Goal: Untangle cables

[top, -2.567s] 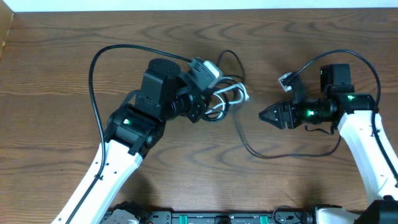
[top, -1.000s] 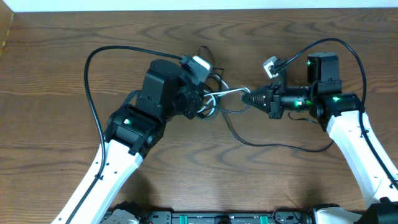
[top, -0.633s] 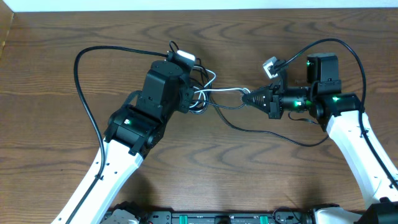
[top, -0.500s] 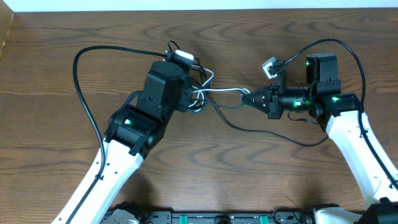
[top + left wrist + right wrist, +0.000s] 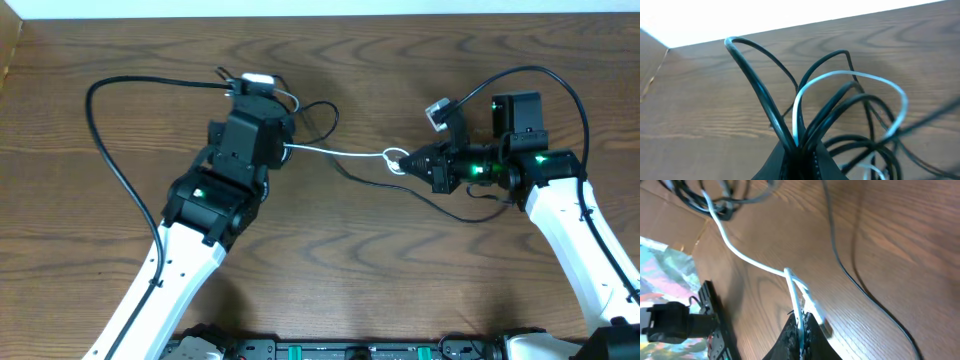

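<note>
The white cable (image 5: 340, 153) still runs into the left gripper's bundle, so my right gripper next draws away from it, tilting down toward the table, and opens.
A thin white cable (image 5: 340, 153) runs taut between my two grippers above the wooden table (image 5: 330, 280). My left gripper (image 5: 284, 150) is shut on a bundle of black and white loops. In the left wrist view, black cable (image 5: 757, 80) and white cable (image 5: 850, 74) loops fan out of the left gripper (image 5: 799, 150). My right gripper (image 5: 410, 162) is shut on the white cable's small end loop. The right wrist view shows the white cable (image 5: 747, 257) pinched in the right gripper (image 5: 802, 327). The black cable (image 5: 334, 115) loops beside the left gripper, then trails across the table (image 5: 850, 280) toward the right arm.
The left arm's own thick black cable (image 5: 100, 150) arcs wide on the left. The right arm's cable (image 5: 560, 85) arcs over its wrist. The table's far edge (image 5: 320, 12) meets a white wall. A black rail (image 5: 715, 320) lines the table's front edge.
My left gripper has pulled left and away with the bundle. The white cable has drawn out straight between the grippers. The right gripper has shifted slightly left, now holding the white cable.
</note>
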Tool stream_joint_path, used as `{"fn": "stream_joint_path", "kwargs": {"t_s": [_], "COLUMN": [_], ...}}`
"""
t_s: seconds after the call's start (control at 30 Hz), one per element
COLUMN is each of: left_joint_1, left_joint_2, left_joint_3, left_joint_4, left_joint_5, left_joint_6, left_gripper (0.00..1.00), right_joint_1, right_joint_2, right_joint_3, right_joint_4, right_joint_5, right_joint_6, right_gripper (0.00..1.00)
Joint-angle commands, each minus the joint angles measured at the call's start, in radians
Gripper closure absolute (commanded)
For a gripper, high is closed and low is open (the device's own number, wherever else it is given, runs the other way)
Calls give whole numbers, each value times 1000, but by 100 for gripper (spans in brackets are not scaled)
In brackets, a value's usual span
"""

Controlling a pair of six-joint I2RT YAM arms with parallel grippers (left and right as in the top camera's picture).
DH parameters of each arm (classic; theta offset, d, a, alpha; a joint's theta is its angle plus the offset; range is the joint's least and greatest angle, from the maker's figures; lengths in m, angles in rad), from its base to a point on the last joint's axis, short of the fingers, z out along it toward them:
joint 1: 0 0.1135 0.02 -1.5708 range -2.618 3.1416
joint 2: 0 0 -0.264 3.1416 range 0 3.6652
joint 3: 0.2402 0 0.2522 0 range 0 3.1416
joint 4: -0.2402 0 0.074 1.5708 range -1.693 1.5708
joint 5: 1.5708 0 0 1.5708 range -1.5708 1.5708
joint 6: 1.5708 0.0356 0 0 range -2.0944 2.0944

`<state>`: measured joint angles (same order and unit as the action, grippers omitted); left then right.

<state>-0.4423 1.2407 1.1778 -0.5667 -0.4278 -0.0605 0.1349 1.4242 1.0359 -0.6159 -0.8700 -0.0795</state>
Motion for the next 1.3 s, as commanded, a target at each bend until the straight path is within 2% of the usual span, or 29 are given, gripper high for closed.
{"fn": "stream_joint_path", "kwargs": {"t_s": [0.0, 0.13, 0.3, 0.43, 0.53, 0.77, 0.9, 1.0, 1.2, 1.27], "left_joint_1": [30, 30, 31, 31, 31, 33, 60, 93, 158, 163], "left_joint_2": [-1, -1, -1, -1, -1, -2, -15, -25, -27, -27], "left_joint_3": [18, 18, 18, 18, 18, 18, 18, 18, 18, 18], "left_joint_4": [-2, -17, -20, -23, -22, 6, 9, 6, -2, -3], "left_joint_5": [-48, -45, -23, 158, 257, 283, 222, 172, 176, 219], "left_joint_6": [-53, -53, -53, -15, 26, 22, -13, -50, -70, -72], "left_gripper": [92, 93, 93, 93, 93, 93, 92, 93, 93, 93], "right_joint_1": [-19, -27, -37, -36, -35, -36, -45, -68, -107, -109], "right_joint_2": [-15, -15, -15, -15, -14, -14, -14, -14, -14, -14], "right_joint_3": [-2, -2, -2, -2, -2, -21, -50, -75, -86, -86], "right_joint_4": [-13, -14, 3, 43, 19, -113, -164, -158, -137, -131], "right_joint_5": [52, 115, 298, 347, 485, 750, 935, 936, 878, 864], "right_joint_6": [4, 54, 327, 502, 582, 602, 682, 697, 695, 694], "right_gripper": [99, 99, 99, 99, 99, 99, 99, 99, 99, 99]}}
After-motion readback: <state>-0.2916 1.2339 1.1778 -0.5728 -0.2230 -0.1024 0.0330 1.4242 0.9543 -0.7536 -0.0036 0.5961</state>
